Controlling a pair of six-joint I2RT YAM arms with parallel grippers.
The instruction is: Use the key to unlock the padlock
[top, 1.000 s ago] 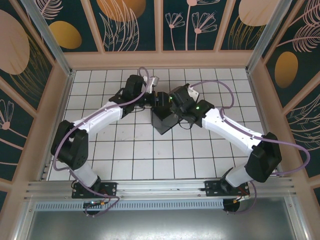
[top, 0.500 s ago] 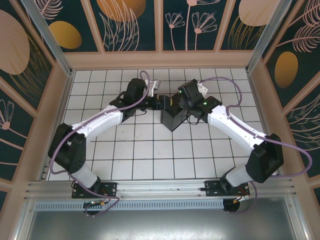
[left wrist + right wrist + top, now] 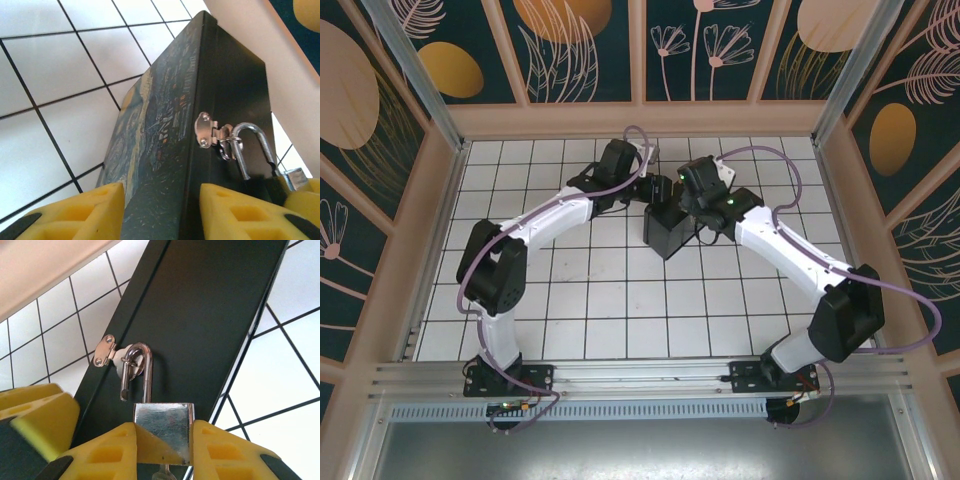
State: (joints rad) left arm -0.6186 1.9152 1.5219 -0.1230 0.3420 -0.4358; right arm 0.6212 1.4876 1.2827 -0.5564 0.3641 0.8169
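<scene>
The padlock's shackle is open, so the robot's right gripper will first take the padlock off the hasp, to get it back and down onto the tiles beside the box.
A black box with a Starry Night lid stands on edge at the back middle of the table. The silver padlock hangs by its shackle from the box's hasp. The shackle's short leg is out of the body. My right gripper is shut on the padlock's body. A sliver of the key pokes out under it. My left gripper straddles the box's corner below the hasp, lid on one side and dark front on the other. Whether its fingers press the box is unclear. The padlock's shackle is on the right of the left wrist view.
Both arms meet over the box near the back wall. Wooden side walls fence the white gridded table. The left gripper's yellow finger sits close to the left of the padlock.
The left arm has swung right and up to the box, and its jaws have narrowed. The box shifted a little right and back early on. The right gripper keeps its hold.
</scene>
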